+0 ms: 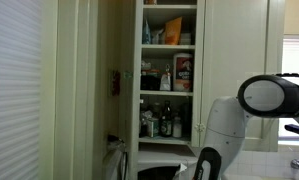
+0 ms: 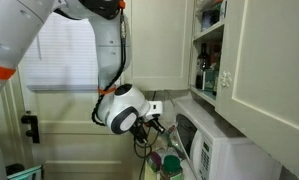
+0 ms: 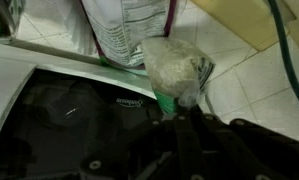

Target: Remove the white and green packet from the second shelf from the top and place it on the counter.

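Note:
My gripper lowers the hanging packet onto the white counter tiles below and releases it next, since they lie bare between the printed bag (image 3: 124, 30) and the cable.
In the wrist view my gripper (image 3: 175, 108) is shut on the white and green packet (image 3: 174, 65), a soft pale pouch with a green lower edge. It hangs just above white counter tiles (image 3: 244, 85), beside a printed bag (image 3: 124, 30). In an exterior view the gripper (image 2: 154, 128) is low beside the microwave (image 2: 214, 150), well below the cupboard. The open cream cupboard shows in an exterior view; its second board from the top (image 1: 169, 46) carries bags, one of them orange. I can make out the packet in the second exterior view, beside the microwave.
The microwave's dark front door with a pale rim (image 3: 59, 110) lies left of the gripper. A cable (image 3: 284, 50) runs along the right side. Bottles and jars fill the lower shelves (image 1: 167, 122). The cupboard door (image 1: 94, 80) stands open. Greenish items (image 2: 174, 162) sit by the microwave.

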